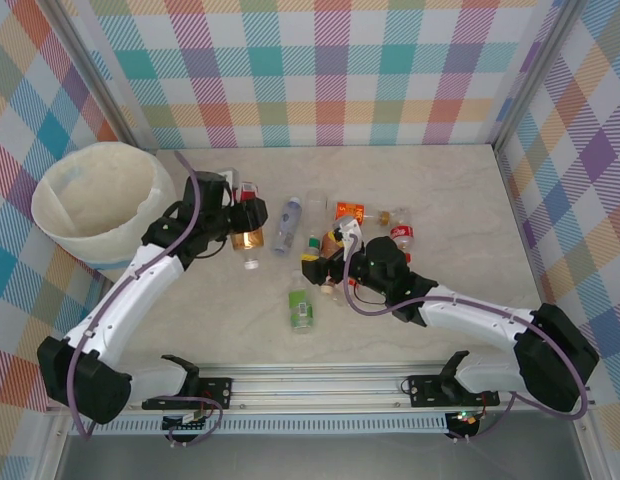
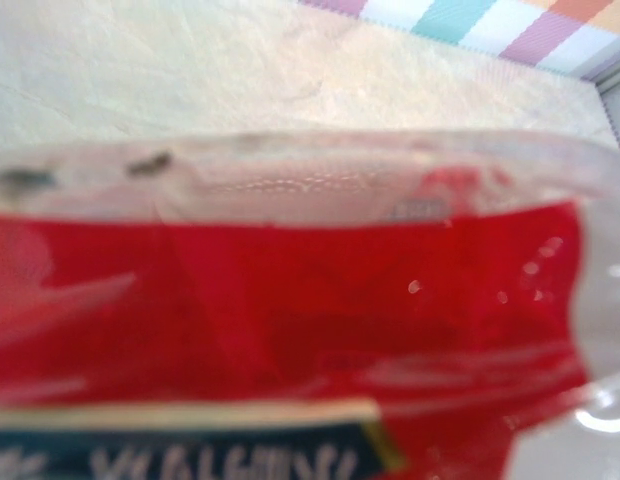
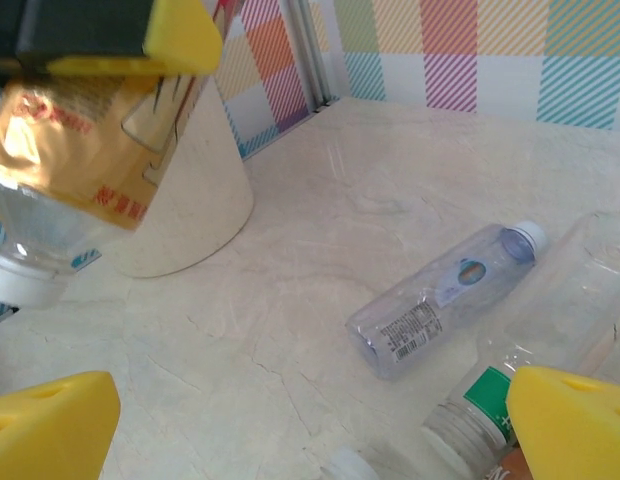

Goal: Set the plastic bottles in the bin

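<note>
The left gripper lifts the red-labelled bottle and swings it over the opening of the white bin (image 1: 104,200) next, as the bottle hangs beside the bin.
My left gripper (image 1: 245,215) is shut across a clear bottle with a gold and red label (image 1: 248,240), held above the table with its white cap toward the near side, just right of the bin (image 1: 95,200). Its red label (image 2: 290,300) sits right in front of the left wrist camera. The right wrist view shows this held bottle (image 3: 80,150) in front of the white bin (image 3: 190,190). My right gripper (image 1: 323,268) is open and well above the table, nothing between its yellow fingers (image 3: 60,425). A clear blue-tinted bottle (image 3: 445,300) lies ahead of it.
Several more bottles lie mid-table: a blue-tinted one (image 1: 287,225), a green-labelled one (image 1: 302,305), an orange-labelled one (image 1: 350,211) and a red-labelled one (image 1: 402,235). A green-labelled bottle (image 3: 490,400) lies on the table below and beyond the right gripper's right finger. Checked walls enclose the table.
</note>
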